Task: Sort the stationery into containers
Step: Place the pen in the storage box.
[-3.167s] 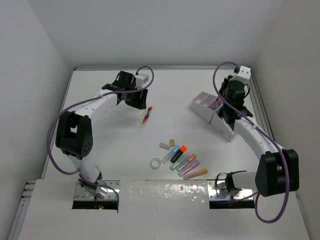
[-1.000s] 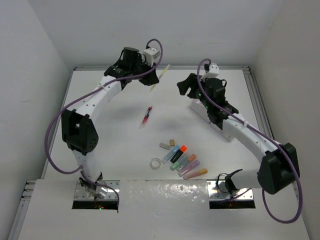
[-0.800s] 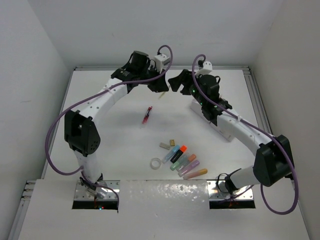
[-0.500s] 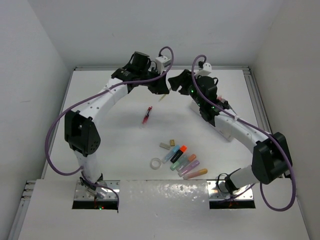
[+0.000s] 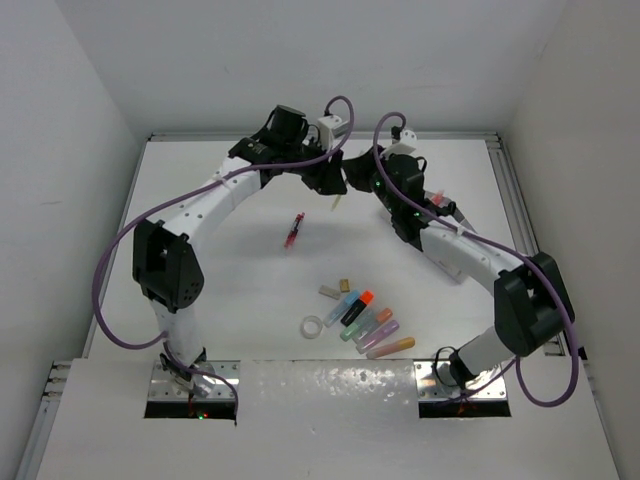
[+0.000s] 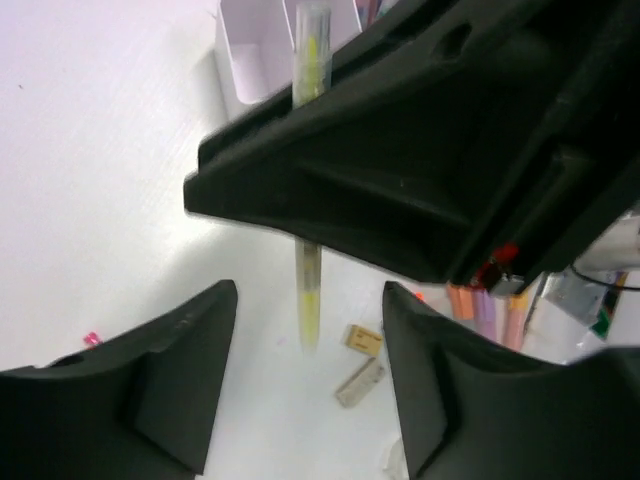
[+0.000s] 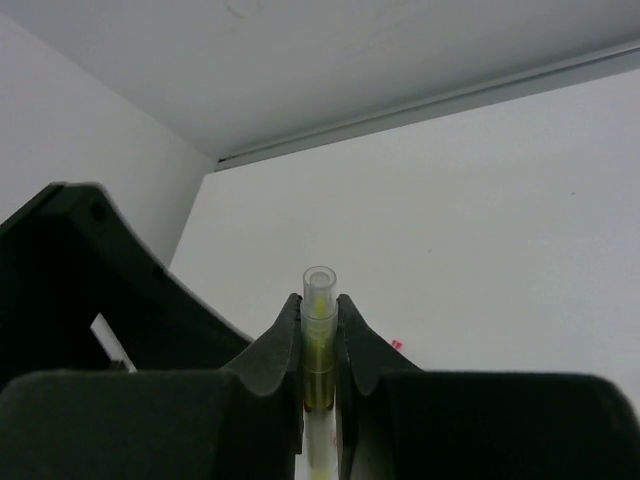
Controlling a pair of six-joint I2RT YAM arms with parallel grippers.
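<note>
The right gripper carries the yellow pen to its right in the top view next, down to the organizer's section already holding pens, and releases it.
A thin yellow pen point(image 7: 319, 340) hangs upright above the back of the table, with my right gripper point(image 7: 319, 305) shut on its upper part. My left gripper point(image 6: 310, 292) stands open around the pen's lower end point(image 6: 308, 300), with a gap on both sides. In the top view the two grippers meet at the pen point(image 5: 338, 203), left gripper point(image 5: 330, 183) beside right gripper point(image 5: 355, 182). The pale organizer point(image 6: 250, 50) stands to the right of the pen and is mostly hidden by my right arm in the top view.
A red pen point(image 5: 293, 230) lies mid-table. Nearer the front lie several pastel highlighters point(image 5: 370, 325), a clear tape ring point(image 5: 312, 326) and two beige erasers point(image 5: 333, 290), which also show in the left wrist view as erasers point(image 6: 362, 340).
Both arms moved together at the back of the table. My right gripper has shut on the yellow pen that the left was holding, and the left jaws have come apart from it.
</note>
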